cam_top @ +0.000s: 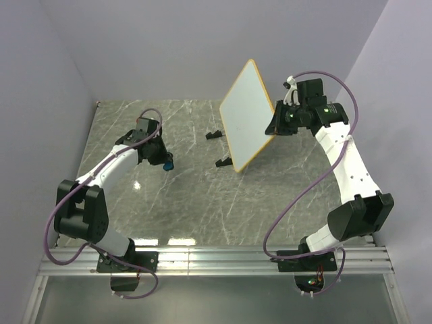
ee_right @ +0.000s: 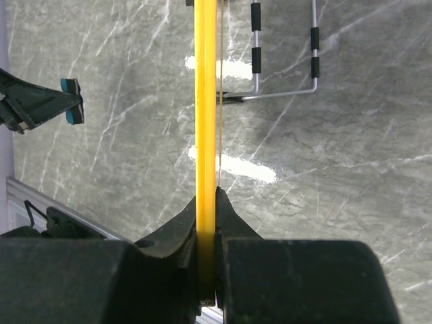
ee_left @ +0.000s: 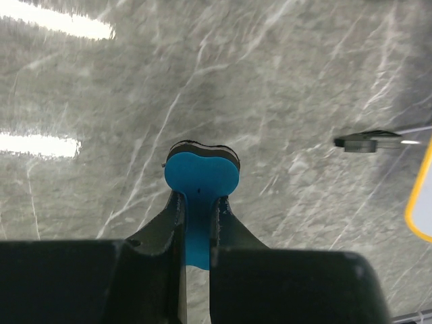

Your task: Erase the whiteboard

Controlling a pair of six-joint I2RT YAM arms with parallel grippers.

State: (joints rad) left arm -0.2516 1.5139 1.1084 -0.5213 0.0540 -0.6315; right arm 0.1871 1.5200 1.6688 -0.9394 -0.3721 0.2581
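I need to move my right gripper down and to the left in the top view, set the whiteboard on the wire stand and let go, because the whiteboard is still held above the stand.
The whiteboard (cam_top: 246, 115) is tilted up off the table, its white face blank and turned toward the left arm. My right gripper (cam_top: 273, 128) is shut on its right edge. In the right wrist view the orange-yellow rim (ee_right: 205, 101) runs edge-on between that gripper's (ee_right: 208, 196) jaws. My left gripper (cam_top: 162, 160) hovers over the table to the left of the board, shut on a blue eraser (ee_left: 201, 177) with a dark pad on its far face. A corner of the whiteboard (ee_left: 420, 202) shows at the right of the left wrist view.
The wire stand's black feet (cam_top: 223, 162) rest on the grey marble table (cam_top: 182, 196); its wire bars (ee_right: 283, 61) show behind the whiteboard's rim. Walls close in on the left, back and right. An aluminium rail (cam_top: 216, 260) runs along the near edge.
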